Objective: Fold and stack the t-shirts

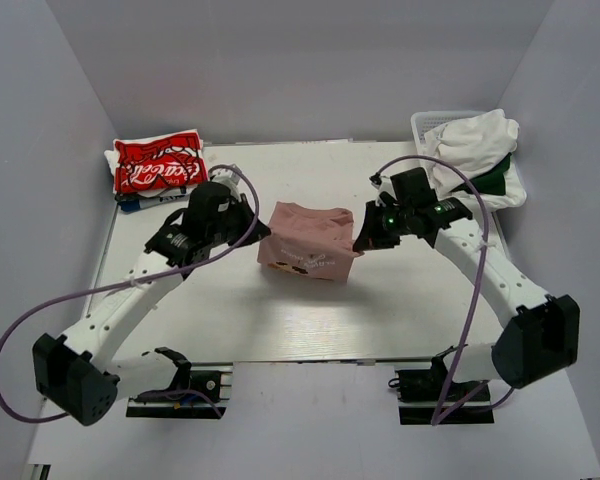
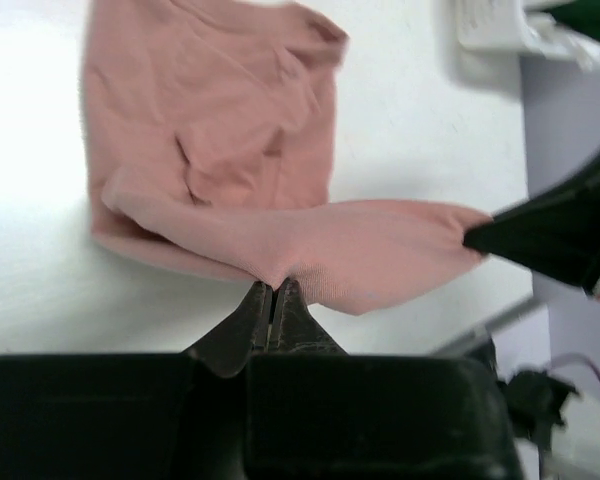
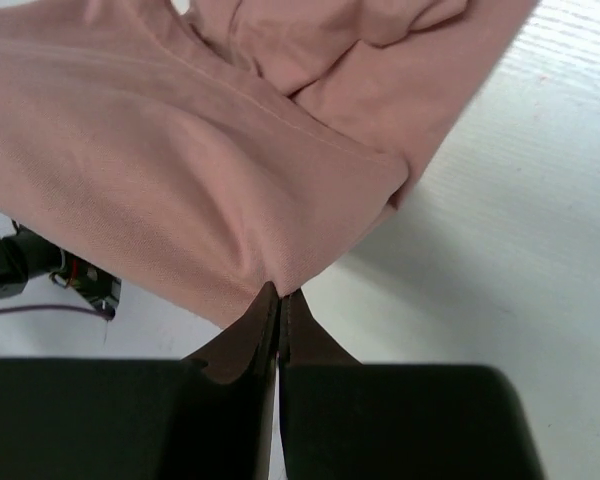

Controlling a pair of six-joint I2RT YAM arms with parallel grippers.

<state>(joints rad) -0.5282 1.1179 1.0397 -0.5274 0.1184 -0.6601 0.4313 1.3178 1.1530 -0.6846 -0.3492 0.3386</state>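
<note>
The t-shirt's far end (image 1: 292, 209) (image 2: 205, 12) is below and outward of my left gripper. My left gripper will next move outward and down to let go of the t-shirt's pinched edge over that far end.
A dusty-pink t-shirt (image 1: 308, 240) lies partly folded at the middle of the table, stretched between both grippers. My left gripper (image 1: 263, 232) is shut on its left edge; the left wrist view shows the pinched pink cloth (image 2: 280, 270) at the fingertips (image 2: 292, 300). My right gripper (image 1: 358, 243) is shut on the right edge, with the pink cloth (image 3: 180, 170) bunched at its tips. A red t-shirt with white script (image 1: 158, 162) tops a folded stack at the back left. White t-shirts (image 1: 475, 140) and a dark green one (image 1: 493, 180) sit heaped in the basket.
A white lattice basket (image 1: 427, 123) stands at the back right corner, against the grey wall. Purple cables loop off both arms. The table's near edge carries the two arm bases (image 1: 175, 385).
</note>
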